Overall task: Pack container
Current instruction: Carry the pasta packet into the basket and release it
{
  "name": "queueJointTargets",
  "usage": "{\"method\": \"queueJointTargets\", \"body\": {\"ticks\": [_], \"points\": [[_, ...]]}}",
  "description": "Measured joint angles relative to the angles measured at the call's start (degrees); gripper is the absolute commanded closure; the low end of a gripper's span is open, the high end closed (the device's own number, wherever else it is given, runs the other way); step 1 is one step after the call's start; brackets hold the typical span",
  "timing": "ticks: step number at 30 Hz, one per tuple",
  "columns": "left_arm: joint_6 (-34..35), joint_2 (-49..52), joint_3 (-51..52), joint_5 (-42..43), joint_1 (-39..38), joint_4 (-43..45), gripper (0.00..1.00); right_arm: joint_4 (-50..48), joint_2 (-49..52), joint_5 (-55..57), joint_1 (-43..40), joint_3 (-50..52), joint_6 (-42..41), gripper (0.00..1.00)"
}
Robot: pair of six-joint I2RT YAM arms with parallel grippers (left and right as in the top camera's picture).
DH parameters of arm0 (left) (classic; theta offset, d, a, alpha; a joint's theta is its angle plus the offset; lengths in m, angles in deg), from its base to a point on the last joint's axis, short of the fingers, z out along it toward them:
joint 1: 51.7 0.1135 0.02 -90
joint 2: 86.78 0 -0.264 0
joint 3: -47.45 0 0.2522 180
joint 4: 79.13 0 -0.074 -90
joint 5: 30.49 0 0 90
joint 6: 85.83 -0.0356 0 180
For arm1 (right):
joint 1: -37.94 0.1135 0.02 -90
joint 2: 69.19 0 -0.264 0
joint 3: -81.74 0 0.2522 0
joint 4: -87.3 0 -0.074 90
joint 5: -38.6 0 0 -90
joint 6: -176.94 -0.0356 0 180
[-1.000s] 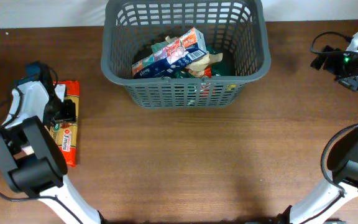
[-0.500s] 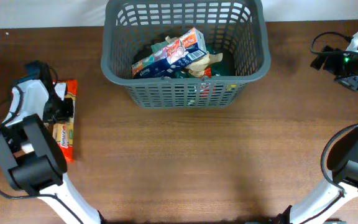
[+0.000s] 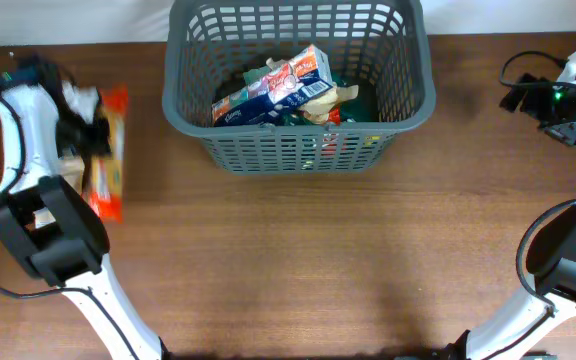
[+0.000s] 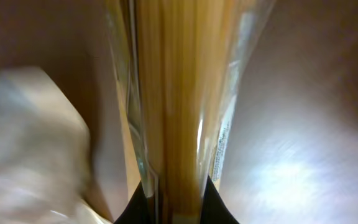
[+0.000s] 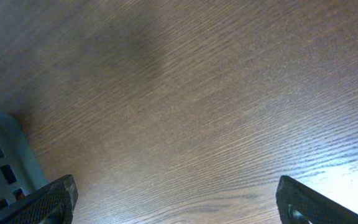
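My left gripper needs to move next to the right in the overhead view, over the container's nearer end (image 3: 224, 84), and release the spaghetti (image 3: 110, 155), since there is space beside the packets.
The container (image 3: 408, 100) is a large dark grey lattice basket at the back middle of the table, holding several snack packets. At the far left my left gripper (image 3: 86, 130) is shut on a long clear packet of spaghetti (image 3: 110, 155) with orange ends, lifted off the table. In the left wrist view the spaghetti packet (image 4: 179, 93) runs up from between the two dark fingertips (image 4: 132, 208), filling the middle. My right gripper (image 5: 176, 202) stands wide open over bare wood at the far right, with a corner of the container (image 5: 2, 162) at the left edge.
The brown wooden table (image 3: 298, 260) stretches in front of the basket. A blurred pale shape (image 4: 30, 143) fills the left of the left wrist view. The right arm reaches (image 3: 431, 358) in from the front edge right of the middle, the left arm from the front edge left of the middle.
My left gripper shut on the spaghetti packet and raised it from the table, moving it back and slightly left. The right arm has stayed still.
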Motion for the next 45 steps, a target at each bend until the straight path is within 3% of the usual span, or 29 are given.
{"method": "queueJointTargets", "body": {"ticks": [5, 11, 18, 24, 27, 28, 30, 33, 36, 45], "points": [[-5.2, -0.3, -27.7, 1.9, -4.3, -0.9, 0.98, 0.0, 0.0, 0.0, 0.0, 0.0, 0.0, 0.01], [-18.9, -2.1, -46.2, 2.9, -15.0, -1.7, 0.98, 0.0, 0.0, 0.0, 0.0, 0.0, 0.0, 0.01], [-43.6, -2.5, -47.5, 3.9, -33.6, -5.4, 0.98, 0.0, 0.0, 0.0, 0.0, 0.0, 0.0, 0.01], [-53.5, -1.1, -39.1, 1.4, -42.5, -5.9, 0.98, 0.0, 0.0, 0.0, 0.0, 0.0, 0.0, 0.01], [-54.1, 1.3, -33.6, -1.4, -42.9, -5.0, 0.97, 0.0, 0.0, 0.0, 0.0, 0.0, 0.0, 0.01], [-53.7, 2.3, -32.1, -2.4, -42.9, -4.6, 0.91, 0.0, 0.0, 0.0, 0.0, 0.0, 0.0, 0.01], [-52.0, 4.8, -29.9, -4.2, -42.7, -4.1, 0.57, 0.0, 0.0, 0.0, 0.0, 0.0, 0.0, 0.01], [-48.0, 7.2, -28.6, -5.6, -42.4, -3.8, 0.3, 0.0, 0.0, 0.0, 0.0, 0.0, 0.0, 0.01], [-42.9, 6.8, -28.9, -7.5, -42.1, -4.3, 0.18, 0.0, 0.0, 0.0, 0.0, 0.0, 0.0, 0.01], [-31.3, -0.8, -29.0, -14.4, -39.5, -6.4, 0.17, 0.0, 0.0, 0.0, 0.0, 0.0, 0.1, 0.01]]}}
